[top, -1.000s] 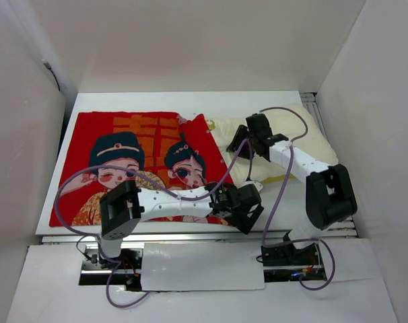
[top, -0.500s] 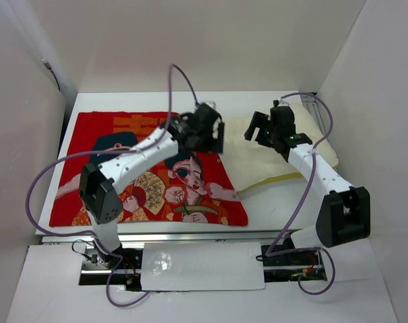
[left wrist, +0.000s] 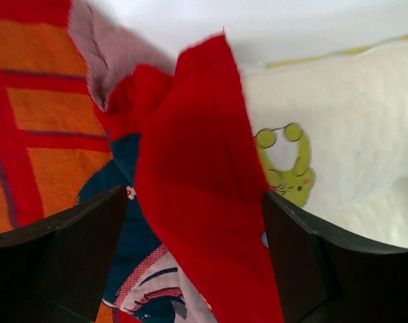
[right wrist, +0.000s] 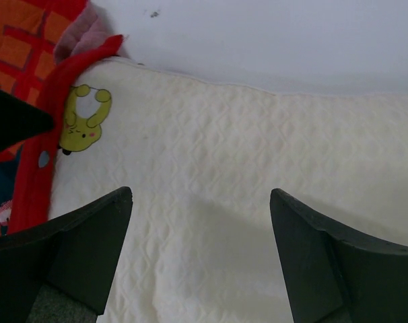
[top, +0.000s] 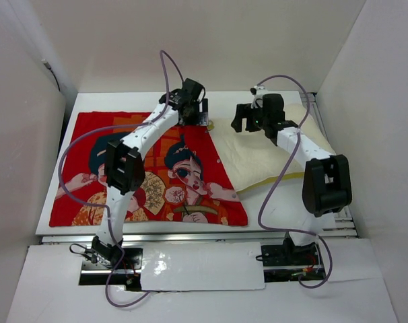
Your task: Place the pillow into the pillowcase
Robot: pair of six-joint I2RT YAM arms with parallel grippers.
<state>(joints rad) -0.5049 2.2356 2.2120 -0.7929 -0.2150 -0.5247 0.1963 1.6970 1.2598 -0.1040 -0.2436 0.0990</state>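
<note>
Next I need to ease my left gripper toward the pillow and close it on the red pillowcase fold's edge, since that edge lies to its right in the wrist view.
The red pillowcase with its cartoon figures lies flat on the left of the table. The cream pillow lies beside it on the right, its left corner by the case's far right corner. My left gripper is at that corner. In the left wrist view a raised fold of the pillowcase stands between the wide jaws of the left gripper, unpinched. My right gripper hovers open over the pillow; the right gripper has nothing between its fingers. A green logo marks the pillow's corner.
White enclosure walls close in the table on three sides. A metal rail runs at the far right corner. Purple cables arc above both arms. A white panel covers the near edge between the arm bases.
The left arm swung from the near edge up to the pillowcase's far right corner. The right gripper moved toward the pillow's far side. The right gripper opened wider.
</note>
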